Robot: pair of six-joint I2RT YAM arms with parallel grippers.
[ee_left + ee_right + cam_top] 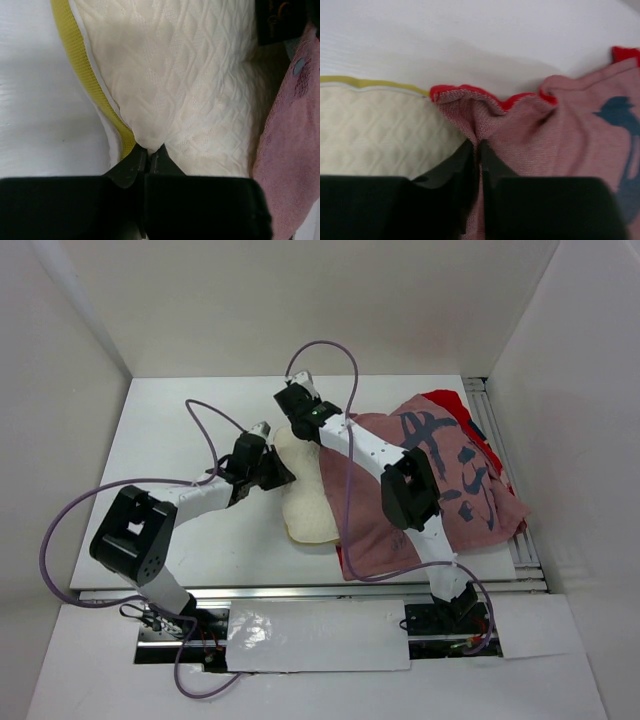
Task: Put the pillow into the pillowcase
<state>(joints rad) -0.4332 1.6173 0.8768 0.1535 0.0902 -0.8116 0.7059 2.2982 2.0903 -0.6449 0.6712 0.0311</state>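
My left gripper eases the pinched pillow edge toward the pillowcase's opening edge [327, 488] [262, 136] next and releases the pillow, since this part of the pillow still lies uncovered.
The cream pillow [308, 502] lies mid-table, its right part under the faded pink pillowcase [455, 490] with dark brush marks. My left gripper [283, 469] is shut on the pillow's left edge; in the left wrist view the fingers pinch cream quilted fabric [190, 90] beside a yellow side band [80, 60]. My right gripper [297, 412] is shut on the pillowcase's red-lined opening edge [470, 92] at the pillow's far end; the pillow [375, 125] shows left of it.
White walls enclose the table on three sides. A ridged metal rail [500, 450] runs along the right edge. Purple cables [330, 350] loop above both arms. Bare white tabletop [180, 440] lies left of the pillow.
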